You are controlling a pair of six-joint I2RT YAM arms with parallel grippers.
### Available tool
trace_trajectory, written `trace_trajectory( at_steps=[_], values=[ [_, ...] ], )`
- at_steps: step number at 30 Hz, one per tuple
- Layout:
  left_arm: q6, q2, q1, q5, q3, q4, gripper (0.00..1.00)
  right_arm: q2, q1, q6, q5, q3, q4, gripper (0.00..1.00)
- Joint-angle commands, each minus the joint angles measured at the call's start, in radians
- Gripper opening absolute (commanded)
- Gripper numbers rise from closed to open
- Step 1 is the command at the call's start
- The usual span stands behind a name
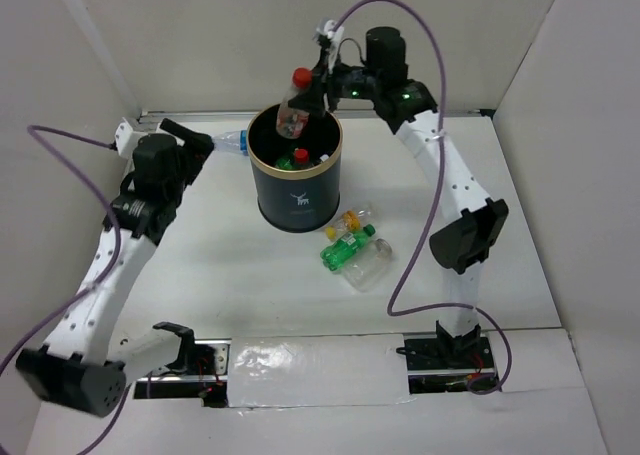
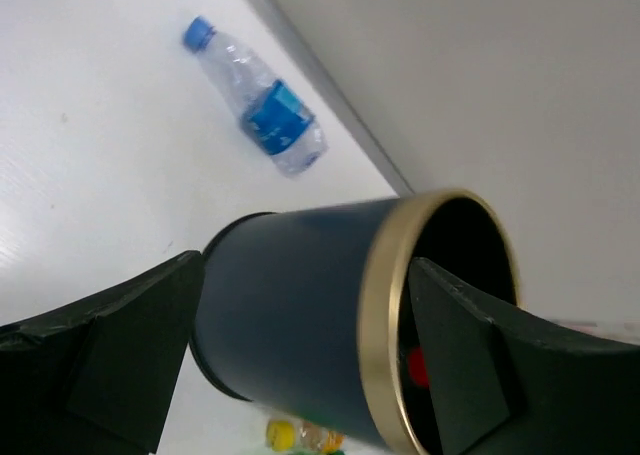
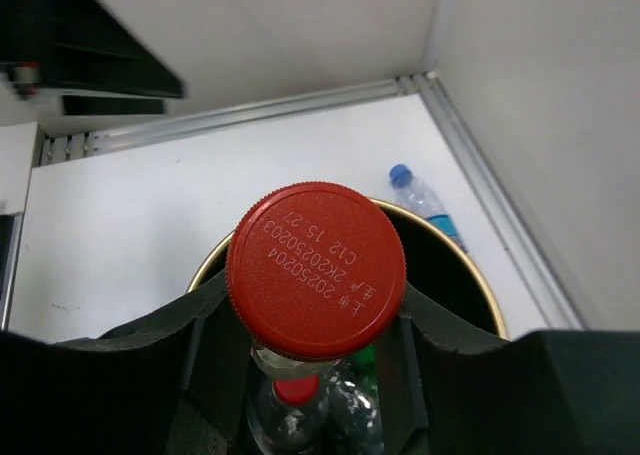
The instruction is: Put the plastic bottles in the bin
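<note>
I will next bring my open left gripper down and toward the back wall onto the blue label of the blue-capped bottle point(image 1: 230, 141), which is still outside the bin point(image 1: 295, 190).
My right gripper point(image 1: 320, 83) is shut on the neck of a clear red-capped bottle point(image 1: 294, 107) and holds it upright over the mouth of the dark blue bin point(image 1: 295, 190). In the right wrist view the gripper point(image 3: 312, 320) clamps just under the red cap point(image 3: 316, 267), above the bin's gold rim point(image 3: 480, 285). Inside lie a red-capped bottle point(image 3: 295, 388) and a green one point(image 3: 365, 357). My left gripper point(image 1: 198, 141) is open and empty, left of the bin point(image 2: 290, 325). A blue-capped bottle point(image 1: 230, 141) lies behind it, also in the left wrist view point(image 2: 262, 105).
Three bottles lie in a cluster right of the bin's base: a yellow-capped one point(image 1: 351, 218), a green one point(image 1: 345, 247) and a clear one point(image 1: 370, 266). White walls close off the back and both sides. The blue-capped bottle lies close to the back wall point(image 3: 425, 200).
</note>
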State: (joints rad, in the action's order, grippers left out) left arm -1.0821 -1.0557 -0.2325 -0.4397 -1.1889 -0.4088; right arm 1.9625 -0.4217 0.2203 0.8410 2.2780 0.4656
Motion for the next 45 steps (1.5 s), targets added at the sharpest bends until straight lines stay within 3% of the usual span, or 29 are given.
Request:
trace_trajectory(
  at_steps=[1, 2, 4, 7, 14, 22, 26, 36, 45],
  values=[
    [-0.105, -0.139, 0.170, 0.348, 0.031, 0.082, 0.95, 0.058, -0.031, -0.003, -0.106, 0.023, -0.065, 0.48],
    [-0.114, -0.171, 0.195, 0.349, 0.044, 0.082, 0.95, 0.058, -0.031, -0.002, -0.130, 0.023, -0.065, 0.72],
    [-0.114, -0.231, 0.229, 0.404, 0.054, 0.158, 0.97, 0.058, -0.031, 0.008, -0.163, 0.023, -0.054, 1.00],
    [-0.114, -0.363, 0.285, 0.505, 0.063, 0.234, 0.98, 0.044, 0.004, -0.016, -0.163, 0.023, -0.054, 1.00],
    [-0.194, -0.639, 0.303, 0.573, -0.035, 0.358, 0.99, -0.082, 0.153, -0.082, -0.091, -0.107, -0.054, 1.00],
    [-0.370, -0.935, 0.271, 0.547, -0.190, 0.469, 0.99, -0.362, 0.310, -0.032, -0.028, -0.539, -0.054, 1.00],
    [-0.436, -1.041, 0.231, 0.481, -0.253, 0.479, 0.99, -0.465, 0.373, -0.032, 0.004, -0.624, -0.019, 1.00],
    [-0.640, -1.190, 0.188, 0.341, -0.276, 0.617, 0.99, -0.574, 0.491, 0.010, 0.046, -0.756, 0.056, 1.00],
    [-0.684, -1.279, 0.197, 0.314, -0.360, 0.587, 0.99, -0.574, 0.540, 0.021, 0.073, -0.787, 0.077, 1.00]
  ],
)
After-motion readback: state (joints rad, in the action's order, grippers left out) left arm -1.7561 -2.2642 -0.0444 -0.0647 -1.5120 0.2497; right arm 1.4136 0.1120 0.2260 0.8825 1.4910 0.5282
